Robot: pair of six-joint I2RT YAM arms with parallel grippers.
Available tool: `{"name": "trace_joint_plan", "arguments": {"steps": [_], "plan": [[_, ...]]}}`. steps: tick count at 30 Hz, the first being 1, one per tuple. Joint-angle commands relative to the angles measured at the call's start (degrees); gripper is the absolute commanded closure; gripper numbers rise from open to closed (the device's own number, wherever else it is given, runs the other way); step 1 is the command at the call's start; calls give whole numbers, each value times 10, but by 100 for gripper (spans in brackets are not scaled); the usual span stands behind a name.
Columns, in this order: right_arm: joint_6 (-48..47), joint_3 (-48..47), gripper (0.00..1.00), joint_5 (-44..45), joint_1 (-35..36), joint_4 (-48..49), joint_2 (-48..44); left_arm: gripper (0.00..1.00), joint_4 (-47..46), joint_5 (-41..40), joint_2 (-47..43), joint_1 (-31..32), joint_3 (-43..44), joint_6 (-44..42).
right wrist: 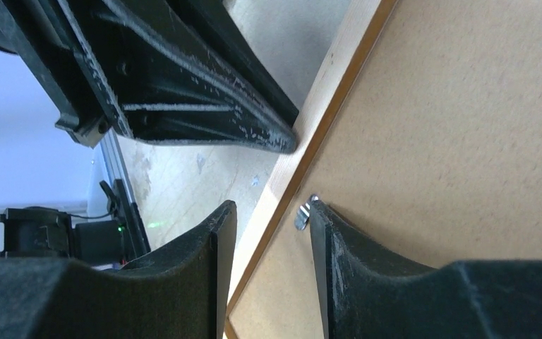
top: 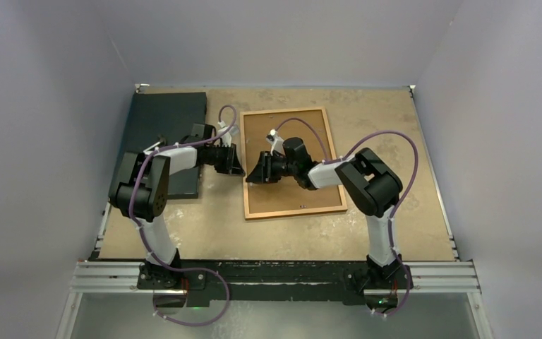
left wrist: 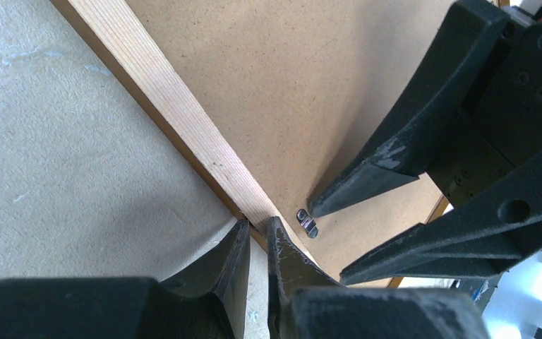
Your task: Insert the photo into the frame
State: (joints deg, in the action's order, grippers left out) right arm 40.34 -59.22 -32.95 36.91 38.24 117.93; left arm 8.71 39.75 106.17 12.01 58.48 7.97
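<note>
I should next move my left gripper back and to the right in the top view and turn the frame [top: 296, 211] before I let go, because its fingers already touch the outer edge of the frame's rim.
The frame [top: 296, 211] lies back-up on the table, its pale wooden rim [left wrist: 162, 92] around a brown backing board [left wrist: 289, 85]. The photo is hidden. My left gripper [left wrist: 258, 224] is shut, with only a thin slit between its fingers and its tips against the outer edge of the frame's left rim. My right gripper [right wrist: 272, 208] is open and straddles that same rim [right wrist: 324, 85]. One of its fingertips touches a small metal clip [right wrist: 302, 215] on the board, beside the rim. The two grippers [top: 247, 173] face each other almost tip to tip.
A dark grey-black mat [top: 162, 120] lies at the back left, partly under my left arm. Grey walls close in the table on three sides. A metal rail [top: 275, 275] with the arm bases runs along the near edge.
</note>
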Motion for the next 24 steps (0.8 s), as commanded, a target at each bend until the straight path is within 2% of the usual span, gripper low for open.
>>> {"name": "trace_joint_plan", "arguments": {"steps": [1, 18, 24], "plan": [[-28, 22, 53, 25, 12, -85, -35, 100, -12, -31, 17, 6, -9, -19], [3, 3, 56, 30, 18, -22, 8, 100, -15, -28, 15, 6, -11, -17], [25, 17, 57, 66, 21, 0, 6, 100, -16, -26, 16, 6, -11, -17]]}}
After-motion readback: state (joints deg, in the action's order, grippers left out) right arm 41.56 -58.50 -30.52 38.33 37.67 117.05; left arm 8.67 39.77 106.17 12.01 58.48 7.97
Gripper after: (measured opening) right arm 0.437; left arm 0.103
